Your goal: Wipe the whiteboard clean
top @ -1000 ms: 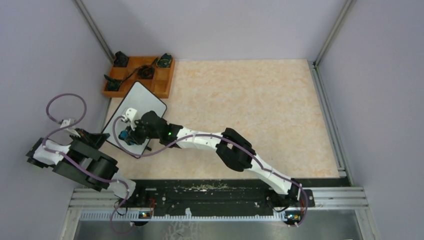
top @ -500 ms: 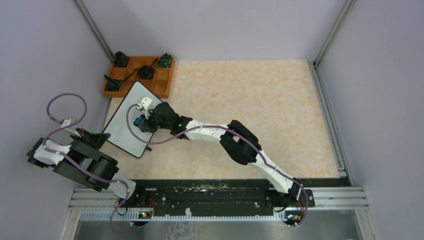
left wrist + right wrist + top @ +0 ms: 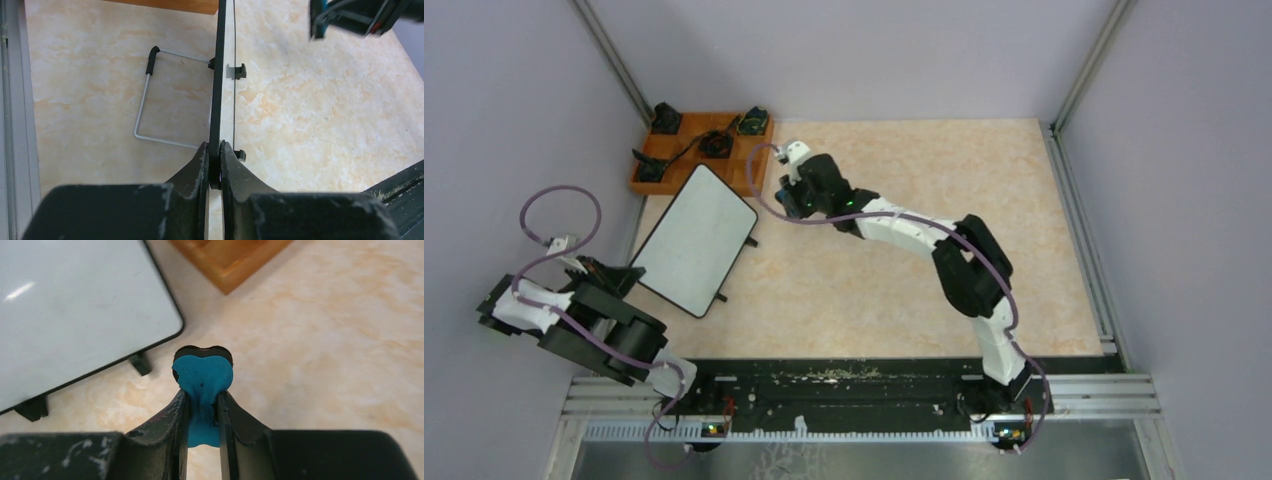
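Observation:
The whiteboard [image 3: 696,235] is blank, so my right gripper will next move away and down to open tabletop, below and right in the top view.
The whiteboard [image 3: 696,235] is tilted up at the left of the table, its white face blank, with no writing visible. My left gripper [image 3: 629,277] is shut on its near-left edge; in the left wrist view the board [image 3: 218,90] runs edge-on between my fingers [image 3: 215,165], its wire stand [image 3: 145,100] on the left. My right gripper [image 3: 786,190] is off the board, to its right, shut on a blue eraser [image 3: 202,377]. The board's corner [image 3: 75,315] lies upper left in the right wrist view.
An orange compartmented wooden tray [image 3: 749,175] with small dark objects stands at the back left, just behind the board; its corner [image 3: 235,260] shows in the right wrist view. Grey walls and metal rails enclose the marbled table.
My right gripper has swept with the eraser from the board's near part across its face and off to the right, near the tray. The left gripper keeps hold of the board.

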